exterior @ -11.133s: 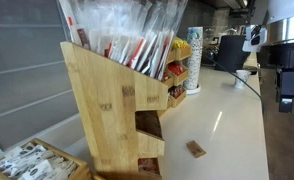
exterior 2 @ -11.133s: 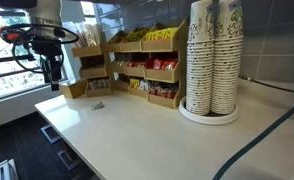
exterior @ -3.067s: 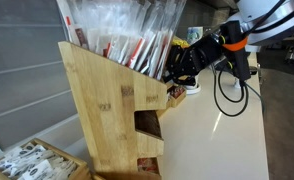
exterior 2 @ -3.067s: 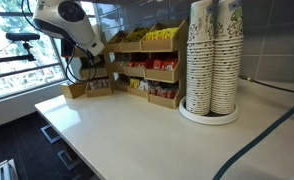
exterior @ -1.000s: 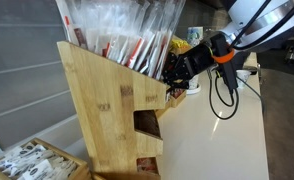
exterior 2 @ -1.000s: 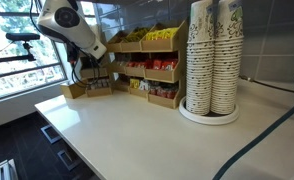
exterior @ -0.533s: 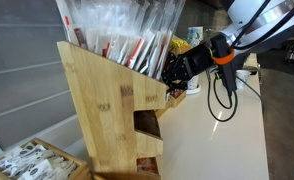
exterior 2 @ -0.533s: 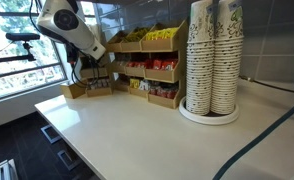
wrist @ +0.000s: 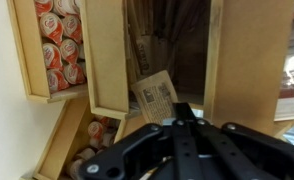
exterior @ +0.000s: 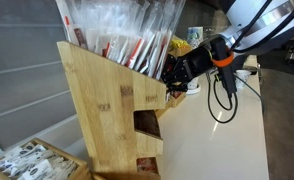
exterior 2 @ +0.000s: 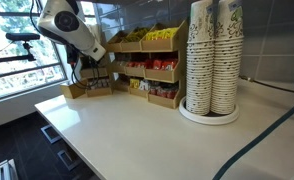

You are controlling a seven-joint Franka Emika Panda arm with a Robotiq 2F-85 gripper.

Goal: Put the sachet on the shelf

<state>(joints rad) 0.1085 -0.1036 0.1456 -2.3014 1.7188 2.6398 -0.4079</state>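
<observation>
My gripper holds one end of the sachet (wrist: 154, 92) still outside the shelf's front edge, so it needs to push farther into the dark section between the wooden panels and let go there.
The shelf (exterior: 102, 100) is a tall bamboo stepped rack, seen across the counter in an exterior view (exterior 2: 91, 76). My gripper (exterior: 175, 68) is pushed in at its front tiers, also visible in an exterior view (exterior 2: 87, 68). In the wrist view the gripper (wrist: 177, 112) is shut on the sachet (wrist: 154, 92), a small flat packet with its printed face showing. The packet sticks up and left from the fingertips into a dark compartment between the shelf's wooden panels (wrist: 242, 60). The sachet is hidden in both exterior views.
A tall stack of paper cups (exterior 2: 211, 55) stands on a round base at the counter's right. Racks of red-and-yellow packets (exterior 2: 147, 70) adjoin the shelf. A low tray of white packets (exterior: 32, 162) lies near. Creamer cups (wrist: 59, 45) fill a box beside the compartment. A black cable (exterior: 225, 95) hangs from the arm.
The sachet no longer lies on the counter, and the arm has come from far off to the shelf's front. Over the last second nothing visibly moves.
</observation>
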